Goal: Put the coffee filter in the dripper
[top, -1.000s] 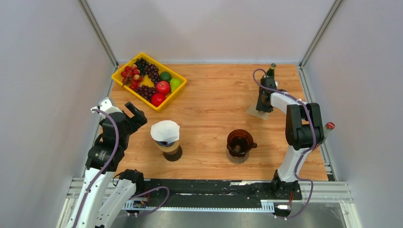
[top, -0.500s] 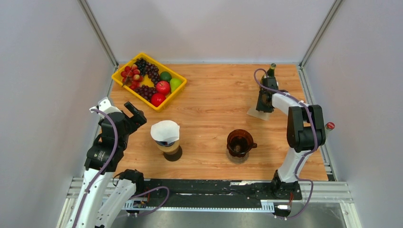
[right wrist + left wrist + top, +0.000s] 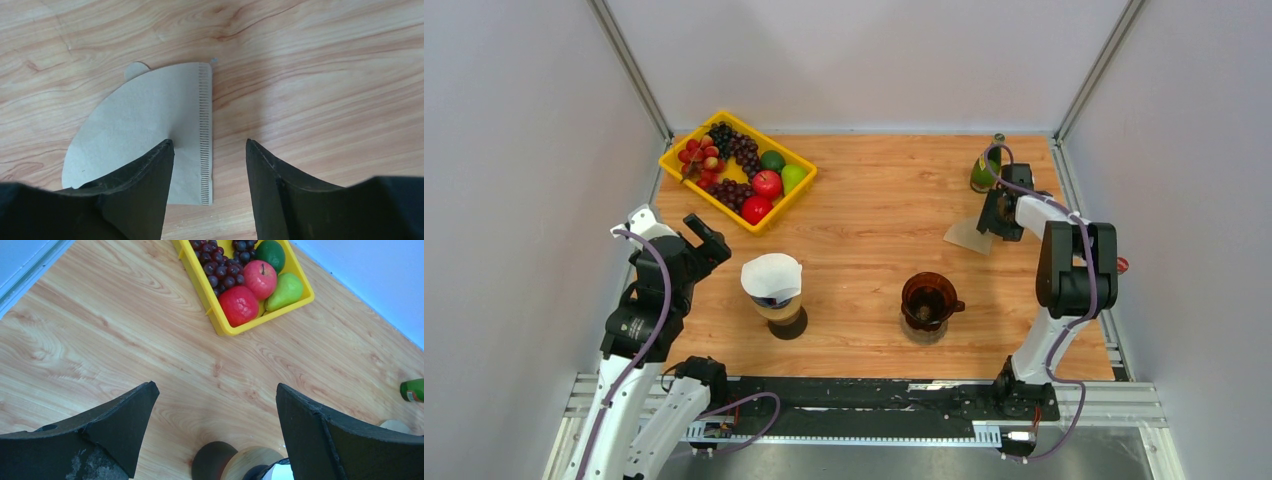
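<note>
I should next ease my right gripper left in the top view, further over the filter's crimped edge (image 3: 988,247) (image 3: 205,140), and close it, as that edge lies between its fingers.
The coffee filter (image 3: 967,237) is a flat, pale fan of paper lying on the wood table at the right. In the right wrist view the coffee filter (image 3: 145,117) rests flat, its crimped edge below the gap between my fingers. My right gripper (image 3: 1001,216) hovers at the filter's right edge, open and holding nothing; the right gripper (image 3: 210,145) has its left finger over the paper. The dripper (image 3: 927,300), dark brown glass with a handle, stands in the middle front, apart from the filter. My left gripper (image 3: 707,236) is wide open at the left; the left gripper (image 3: 217,390) holds nothing.
A carafe with a white filter (image 3: 773,281) on top stands left of the dripper. A yellow tray (image 3: 670,161) of fruit sits at the back left. A green bottle (image 3: 985,172) stands behind the right gripper. Grey walls close in both sides.
My right gripper has shifted right to the filter's edge and its jaws have widened, uncovering the green bottle behind it. The filter stays on the table. The left arm has barely moved.
</note>
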Controlling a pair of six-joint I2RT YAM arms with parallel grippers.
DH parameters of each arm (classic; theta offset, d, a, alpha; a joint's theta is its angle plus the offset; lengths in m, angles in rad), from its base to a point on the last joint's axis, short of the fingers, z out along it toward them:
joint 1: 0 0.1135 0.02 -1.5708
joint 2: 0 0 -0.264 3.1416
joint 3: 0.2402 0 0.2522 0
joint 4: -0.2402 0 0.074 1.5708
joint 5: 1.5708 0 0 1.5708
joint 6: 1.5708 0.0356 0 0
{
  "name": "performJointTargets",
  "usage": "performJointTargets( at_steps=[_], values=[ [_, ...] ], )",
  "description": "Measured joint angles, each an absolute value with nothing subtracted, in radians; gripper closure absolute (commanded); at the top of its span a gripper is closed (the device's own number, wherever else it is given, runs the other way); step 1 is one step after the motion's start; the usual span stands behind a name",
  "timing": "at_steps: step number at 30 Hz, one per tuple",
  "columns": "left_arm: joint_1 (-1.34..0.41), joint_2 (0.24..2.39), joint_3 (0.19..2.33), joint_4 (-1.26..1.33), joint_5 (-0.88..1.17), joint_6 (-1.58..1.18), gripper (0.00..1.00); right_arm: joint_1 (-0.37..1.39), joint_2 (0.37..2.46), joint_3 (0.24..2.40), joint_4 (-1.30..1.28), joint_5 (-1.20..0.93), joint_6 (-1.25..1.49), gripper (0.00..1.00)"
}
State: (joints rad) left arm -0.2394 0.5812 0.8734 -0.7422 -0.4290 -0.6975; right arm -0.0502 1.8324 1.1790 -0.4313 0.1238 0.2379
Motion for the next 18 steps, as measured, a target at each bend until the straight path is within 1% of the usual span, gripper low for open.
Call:
performJointTargets(
  at_steps=[13,18],
  values=[
    [-0.239,0.581,0.873,-0.744,-0.429,-0.698,0.0,-0.006,1.865,1.184,-0.42,0.136,0.235,0.45],
    [-0.239,0.581,0.873,-0.744,-0.429,-0.698,0.0,0.034,1.877,1.195,-0.409,0.141,0.241,0.43]
  ],
)
